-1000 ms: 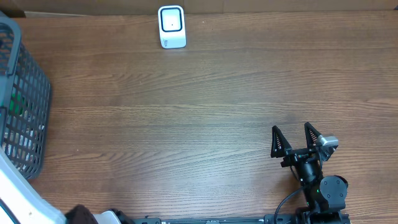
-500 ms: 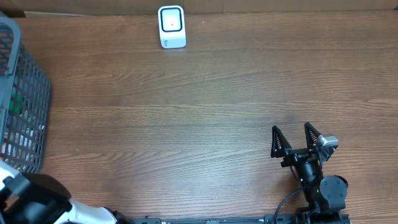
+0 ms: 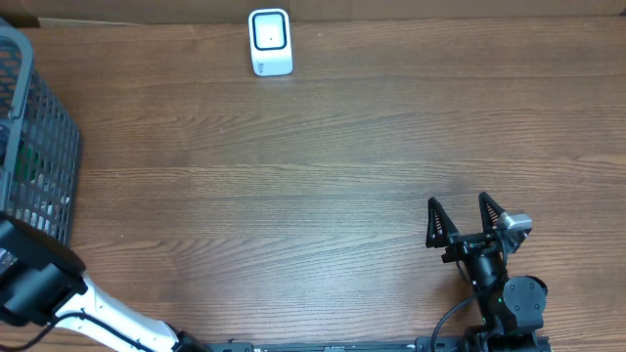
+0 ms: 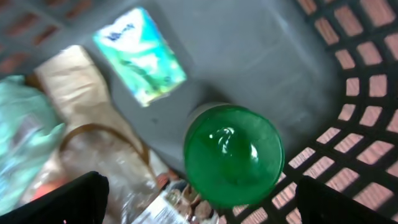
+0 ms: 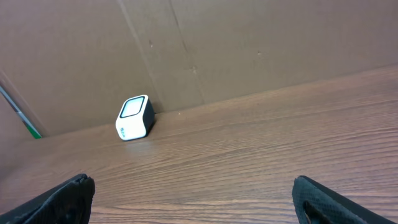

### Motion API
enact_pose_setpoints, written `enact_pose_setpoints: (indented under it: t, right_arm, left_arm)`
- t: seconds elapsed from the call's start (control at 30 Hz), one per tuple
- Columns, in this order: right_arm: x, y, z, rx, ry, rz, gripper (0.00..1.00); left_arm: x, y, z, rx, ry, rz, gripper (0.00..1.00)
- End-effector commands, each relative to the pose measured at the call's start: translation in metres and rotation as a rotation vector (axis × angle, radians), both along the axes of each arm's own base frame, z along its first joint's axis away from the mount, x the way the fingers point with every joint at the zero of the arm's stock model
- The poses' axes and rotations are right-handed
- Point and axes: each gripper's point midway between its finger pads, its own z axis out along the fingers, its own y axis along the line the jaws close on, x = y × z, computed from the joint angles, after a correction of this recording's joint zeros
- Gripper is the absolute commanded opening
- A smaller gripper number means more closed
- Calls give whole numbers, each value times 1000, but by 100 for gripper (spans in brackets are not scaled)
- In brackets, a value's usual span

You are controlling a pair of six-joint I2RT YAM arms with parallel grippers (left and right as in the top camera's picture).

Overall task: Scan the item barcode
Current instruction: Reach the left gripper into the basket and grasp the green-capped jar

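Observation:
The round green top of the bottle [image 4: 233,155] faces up uncovered between my open fingers. My left gripper will move down into the grey basket [image 4: 348,93] and close around it.
The white barcode scanner [image 3: 270,41] stands at the table's far edge; the right wrist view shows the scanner [image 5: 135,117] against the cardboard wall. In the left wrist view my left gripper [image 4: 200,190] hangs open over the inside of the grey basket [image 4: 348,93], just above a round green bottle [image 4: 233,155]. A green-and-white packet [image 4: 140,53], a tan bag [image 4: 68,81] and clear-wrapped items [image 4: 118,168] lie beside it. Overhead, only the left arm [image 3: 39,284] shows at the basket's near corner. My right gripper [image 3: 458,201] rests open and empty at the near right.
The grey lattice basket [image 3: 39,147] fills the table's left edge. A brown cardboard wall [image 5: 249,43] runs behind the scanner. Bare wooden tabletop [image 3: 323,196] spreads between the basket, the scanner and the right arm.
The left arm has come down at the lower left toward the basket's near corner. The right arm and the scanner have not moved.

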Motion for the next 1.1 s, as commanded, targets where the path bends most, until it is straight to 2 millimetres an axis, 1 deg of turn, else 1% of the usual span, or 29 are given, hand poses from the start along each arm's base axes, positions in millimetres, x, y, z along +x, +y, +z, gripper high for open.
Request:
enact_pose_setpoints:
  t: [0.0, 0.17, 0.3, 0.57, 0.67, 0.73, 0.83, 0.93, 1.0, 1.07]
  right_arm:
    - [0, 2, -2, 3, -4, 10, 100]
    - [0, 2, -2, 3, -4, 10, 100]
    - [0, 2, -2, 3, -4, 10, 100]
    - [0, 2, -1, 3, -5, 10, 100]
    - [0, 2, -2, 3, -4, 10, 100]
    - [0, 2, -2, 3, -4, 10, 100]
    - [0, 2, -2, 3, -4, 10, 100]
    - [0, 2, -2, 3, -4, 10, 100]
    - [0, 2, -2, 3, -4, 10, 100]
    - [0, 2, -2, 3, -4, 10, 100]
  left_arm:
    - [17, -9, -19, -29, 1, -97, 100]
    - [25, -10, -35, -36, 17, -109, 100]
    - [26, -11, -47, -53, 35, -113, 100]
    - [25, -11, -58, -67, 53, -111, 100]
    - [25, -12, -66, -78, 62, -111, 100]
    - [24, -12, -69, -81, 66, -111, 98]
    - [26, -10, -68, -74, 59, -111, 85]
    - [27, -9, -68, -71, 56, -111, 70]
    - [28, -8, -68, -68, 54, -111, 65]
    - [28, -8, -68, -67, 52, -110, 57]
